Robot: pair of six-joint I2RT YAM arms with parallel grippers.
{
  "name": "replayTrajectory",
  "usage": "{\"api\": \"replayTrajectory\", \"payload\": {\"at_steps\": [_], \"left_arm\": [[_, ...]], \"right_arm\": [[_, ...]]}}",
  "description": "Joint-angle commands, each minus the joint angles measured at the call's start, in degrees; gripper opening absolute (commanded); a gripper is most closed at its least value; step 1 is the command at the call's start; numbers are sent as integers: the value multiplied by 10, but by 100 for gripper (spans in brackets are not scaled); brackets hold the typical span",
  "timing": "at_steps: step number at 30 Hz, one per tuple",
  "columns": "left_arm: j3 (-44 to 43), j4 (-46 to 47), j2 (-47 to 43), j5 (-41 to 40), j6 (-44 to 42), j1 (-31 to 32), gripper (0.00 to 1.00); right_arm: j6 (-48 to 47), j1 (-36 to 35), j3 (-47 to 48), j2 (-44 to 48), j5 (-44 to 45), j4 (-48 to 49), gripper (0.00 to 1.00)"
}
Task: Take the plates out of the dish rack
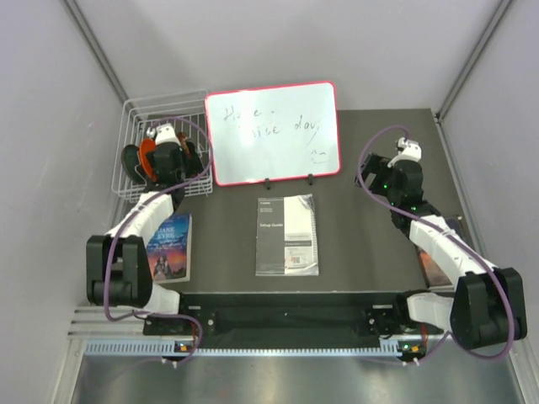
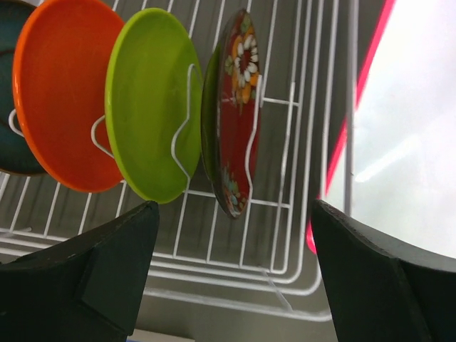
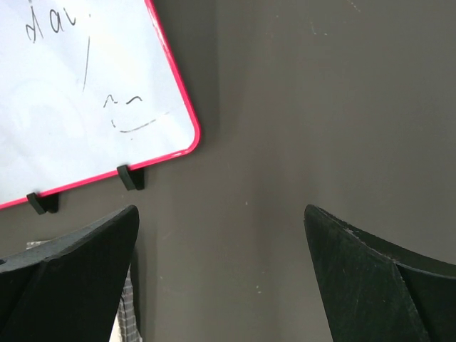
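Observation:
The near rim of the patterned plate [image 2: 234,205] is upright and lined up between the gripper's open fingers, so the robot needs to lower its left gripper into the dish rack [image 2: 288,271] next and close on the rim of the plate.
The white wire dish rack [image 1: 135,126] stands at the table's back left. In the left wrist view the plates stand upright in the slots of the dish rack [image 2: 288,271]: a dark teal plate [image 2: 6,107] at the far left, then an orange plate [image 2: 60,92], a lime green plate [image 2: 149,107] and a red flower-patterned plate [image 2: 241,107]. My left gripper [image 1: 167,160] hovers over the rack, open, its jaws [image 2: 234,214] wide apart below the patterned plate and touching nothing. My right gripper [image 1: 392,172] hangs open above bare table [image 3: 219,214] at the right.
A red-framed whiteboard [image 1: 274,133] stands propped right of the rack, close to the left gripper's right finger [image 2: 370,278]. A setup booklet [image 1: 286,234] lies mid-table, a paperback [image 1: 171,246] near the left arm, another book [image 1: 438,265] under the right arm.

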State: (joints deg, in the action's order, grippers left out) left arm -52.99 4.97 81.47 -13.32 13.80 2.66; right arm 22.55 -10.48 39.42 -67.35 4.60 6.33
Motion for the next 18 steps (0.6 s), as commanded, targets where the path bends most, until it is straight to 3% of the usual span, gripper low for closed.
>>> {"api": "replayTrajectory", "payload": {"at_steps": [1, 5, 7, 13, 17, 18], "left_arm": [[6, 107, 26, -57, -13, -1, 90], [1, 165, 79, -77, -23, -1, 83], [-11, 184, 99, -86, -26, -1, 66], [-28, 209, 151, -74, -26, -2, 36], [-27, 219, 159, -86, -20, -1, 3], [-29, 218, 159, -86, -21, -1, 0]], "right_arm": [[1, -7, 29, -21, -26, 55, 100], [8, -7, 31, -51, -39, 83, 100], [13, -8, 33, -71, -43, 89, 99], [13, -8, 45, -117, -44, 94, 97], [13, -8, 53, -132, -43, 92, 96], [13, -9, 53, -135, -43, 95, 96]]}}
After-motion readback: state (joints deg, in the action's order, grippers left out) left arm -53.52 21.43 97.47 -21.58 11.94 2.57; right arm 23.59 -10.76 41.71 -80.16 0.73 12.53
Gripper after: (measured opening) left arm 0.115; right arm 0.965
